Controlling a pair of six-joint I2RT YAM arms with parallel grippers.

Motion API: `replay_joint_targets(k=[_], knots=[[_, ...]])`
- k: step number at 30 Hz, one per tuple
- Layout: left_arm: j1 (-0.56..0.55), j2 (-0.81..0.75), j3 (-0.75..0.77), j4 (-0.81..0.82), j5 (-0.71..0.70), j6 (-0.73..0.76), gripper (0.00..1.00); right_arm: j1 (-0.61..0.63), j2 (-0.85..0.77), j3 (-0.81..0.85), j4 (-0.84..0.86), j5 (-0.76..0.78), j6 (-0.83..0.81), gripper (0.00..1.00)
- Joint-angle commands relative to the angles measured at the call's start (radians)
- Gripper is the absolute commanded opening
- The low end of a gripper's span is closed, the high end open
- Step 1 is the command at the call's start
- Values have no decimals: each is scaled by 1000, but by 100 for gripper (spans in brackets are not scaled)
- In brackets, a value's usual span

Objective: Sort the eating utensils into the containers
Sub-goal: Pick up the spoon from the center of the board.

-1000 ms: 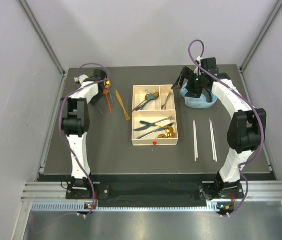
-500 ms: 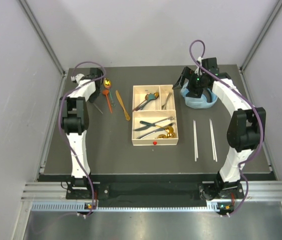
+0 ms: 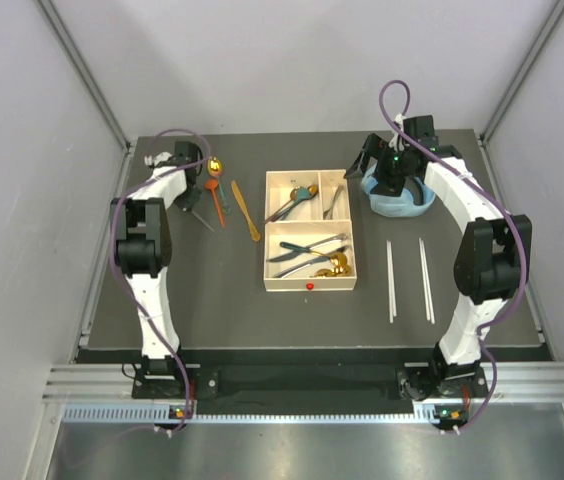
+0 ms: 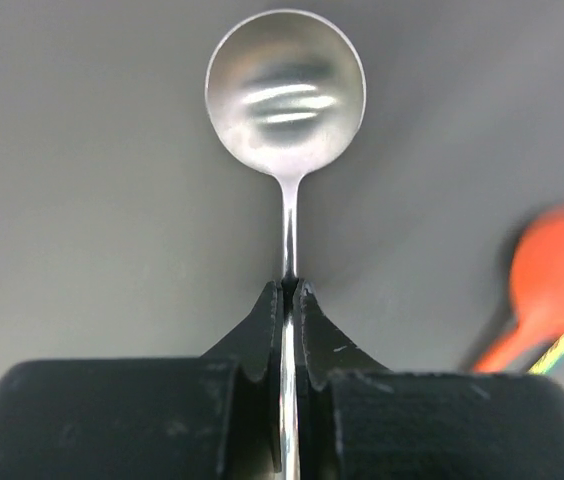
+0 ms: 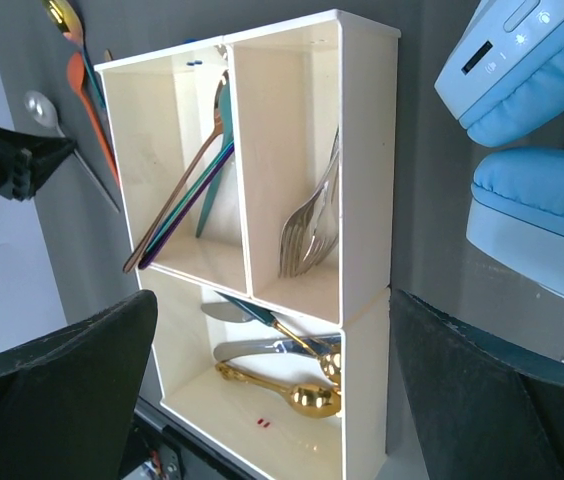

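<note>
The silver spoon (image 4: 285, 92) rises in my left gripper next, swings right in the top view over the cream tray's section with spoons, and lowers for release.
My left gripper (image 4: 289, 287) is shut on the thin handle of a silver spoon (image 4: 285, 92), whose round bowl sticks out past the fingertips over the dark table at the back left. An orange spoon (image 4: 552, 280) lies to its right, with a gold spoon (image 3: 215, 165) and a wooden knife (image 3: 246, 210) close by. The cream tray (image 3: 265, 230) holds coloured spoons, forks (image 5: 307, 230), knives and gold spoons (image 5: 297, 398). My right gripper (image 5: 272, 400) hangs open over the headphones, holding nothing. Two pairs of pale chopsticks (image 3: 391, 280) lie at the front right.
Light-blue headphones (image 3: 397, 200) sit at the back right, just beside the tray's right wall. The tray's red dot (image 3: 309, 286) faces the near edge. Grey walls and metal posts close in the table on three sides.
The left gripper's jaws have closed onto the silver spoon's handle, and its wrist has shifted slightly left. The right arm has not moved.
</note>
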Motion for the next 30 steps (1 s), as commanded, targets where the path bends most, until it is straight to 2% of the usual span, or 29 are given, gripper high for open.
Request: replay_joint_targets(k=[1,7,12,15,19,26,30], knots=[[-45,-102,-141,2,156,123,0,-7,-17,12,57,-16,17,100],[-126,-284,-370,54,149,253,0,-6,-31,-37,78,-27,28,99],[-172,-479,-465,151,165,347,0,-6,-34,-50,86,-33,25,99],[-178,-524,-433,145,134,395,0,-7,-36,-45,86,-37,23,99],[-204,-532,-314,119,122,529,0,-4,-37,-40,84,-45,22,98],[-269,-472,-143,156,336,694,0,-6,-59,-79,80,-42,22,99],[-341,-407,-54,212,320,777,0,-6,-78,-108,81,-42,22,98]])
